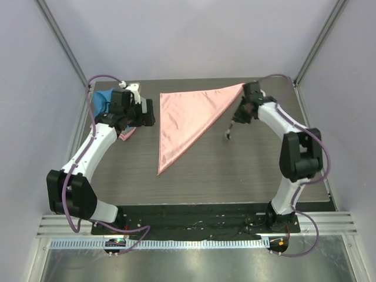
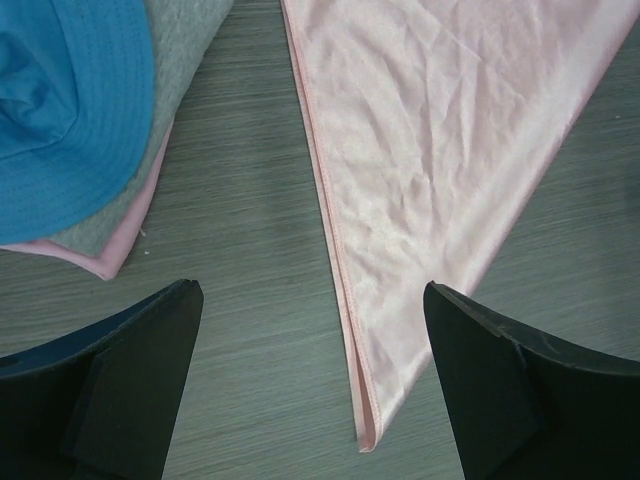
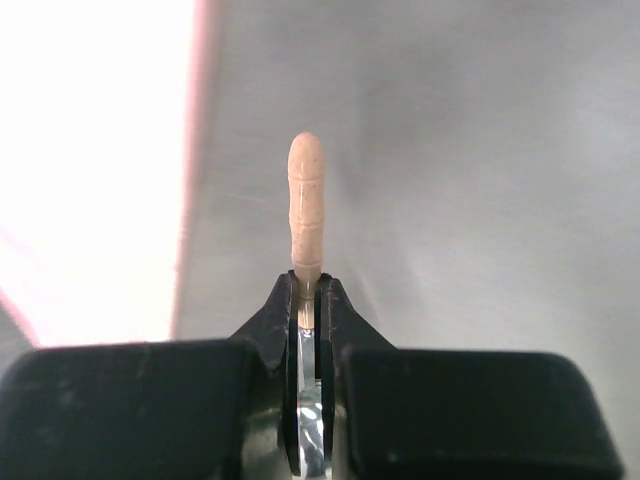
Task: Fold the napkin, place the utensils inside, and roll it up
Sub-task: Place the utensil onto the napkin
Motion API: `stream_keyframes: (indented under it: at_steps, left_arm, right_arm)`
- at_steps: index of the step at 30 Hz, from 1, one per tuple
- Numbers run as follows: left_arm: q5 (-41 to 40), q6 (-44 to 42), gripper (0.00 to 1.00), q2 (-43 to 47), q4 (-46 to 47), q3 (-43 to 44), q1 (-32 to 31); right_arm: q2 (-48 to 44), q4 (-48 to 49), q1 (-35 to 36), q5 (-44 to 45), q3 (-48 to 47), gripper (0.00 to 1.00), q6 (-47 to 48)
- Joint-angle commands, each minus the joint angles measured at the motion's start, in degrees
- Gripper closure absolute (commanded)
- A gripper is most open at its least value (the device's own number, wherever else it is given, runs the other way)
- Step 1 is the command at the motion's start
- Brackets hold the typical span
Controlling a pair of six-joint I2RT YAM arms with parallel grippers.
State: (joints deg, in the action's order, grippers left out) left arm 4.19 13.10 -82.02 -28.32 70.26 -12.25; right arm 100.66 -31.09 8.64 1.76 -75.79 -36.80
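My right gripper moves to the left in the top view and down onto the napkin's slanted side (image 1: 198, 121) next, since the spoon (image 1: 228, 133) hangs over bare table.
The salmon-pink napkin (image 1: 187, 117) lies folded into a triangle in the middle of the table, with one long tip pointing toward the near side. My left gripper (image 1: 145, 111) is open and empty just left of the napkin's left edge. In the left wrist view the napkin (image 2: 430, 150) has its tip between the open fingers (image 2: 130, 380). My right gripper (image 1: 239, 115) is shut on the spoon (image 1: 228, 133) beside the napkin's right corner and holds it over the table. In the right wrist view the tan handle (image 3: 306, 200) sticks out past the shut gripper (image 3: 308, 290), with the overexposed napkin (image 3: 90, 150) to its left.
A blue cloth (image 1: 103, 100) lies at the back left on a grey cloth (image 2: 185, 60) and a pale pink cloth (image 2: 120, 250), close behind my left gripper. Purple walls and metal posts close in the table. The arm bases stand at the near edge.
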Motion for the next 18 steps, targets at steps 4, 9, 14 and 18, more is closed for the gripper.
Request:
stream_keyframes:
  at_steps: [4, 9, 14, 18]
  left_arm:
    - [-0.32, -0.1, 0.02, 3.35, 2.48, -0.12, 0.12]
    - [0.21, 0.17, 0.02, 3.44, 2.48, -0.03, 0.21]
    - [0.56, 0.61, 0.02, 3.18, 2.3, 0.23, 0.21]
    - [1.0, 0.78, 0.02, 3.01, 2.21, 0.23, 0.21]
  right_arm:
    - [20.78, -6.25, 12.53, 0.26, -30.94, 0.99, -3.63]
    - [30.89, -10.57, 15.17, 1.32, -42.76, 0.99, -4.86]
    - [33.9, -11.45, 15.26, 2.63, -46.29, 0.99, -5.74]
    - [34.87, -11.71, 15.26, 3.25, -45.59, 0.99, -7.41]
